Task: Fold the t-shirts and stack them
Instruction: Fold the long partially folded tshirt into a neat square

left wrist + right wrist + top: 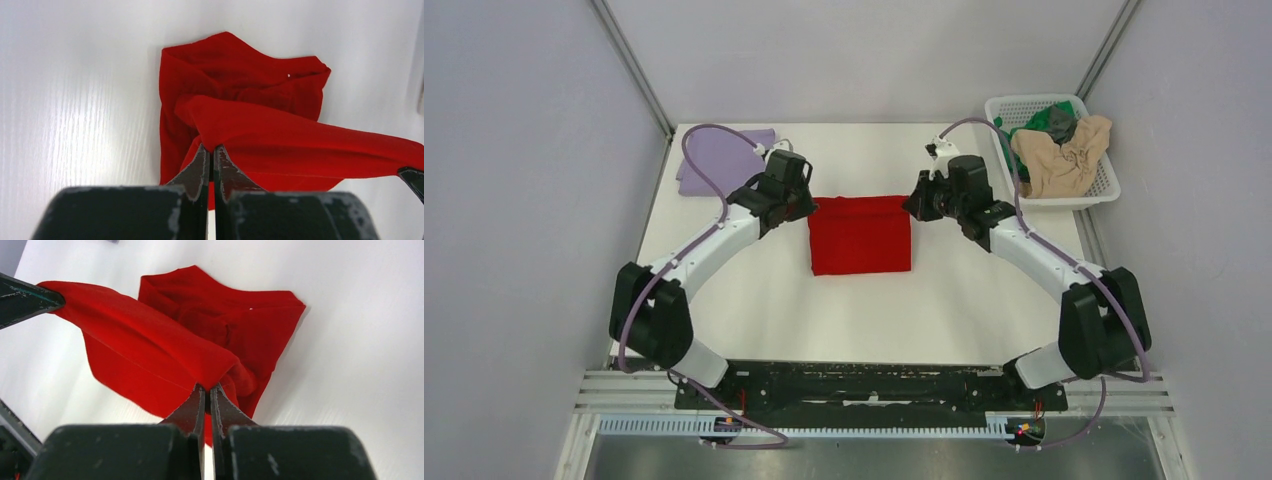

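My left gripper moves the shirt's held corner outward and down over the shirt's far neckline edge (828,199) (187,56) next and releases. This is because that edge lies below and outward of it, still uncovered.
A bright red t-shirt (860,236) lies partly folded in the middle of the white table. My left gripper (807,205) is shut on its far left corner and my right gripper (913,204) is shut on its far right corner. Both hold that edge lifted and stretched between them. In the left wrist view the red cloth (280,135) is pinched at my left gripper (211,149). In the right wrist view the cloth (165,345) is pinched at my right gripper (207,388). A folded lavender t-shirt (724,158) lies at the far left.
A white mesh basket (1104,185) stands at the far right, holding beige (1064,155), green (1036,118) and dark grey (1061,122) shirts. Grey walls close in both sides. The arm bases sit on the black rail (864,385) at the near edge.
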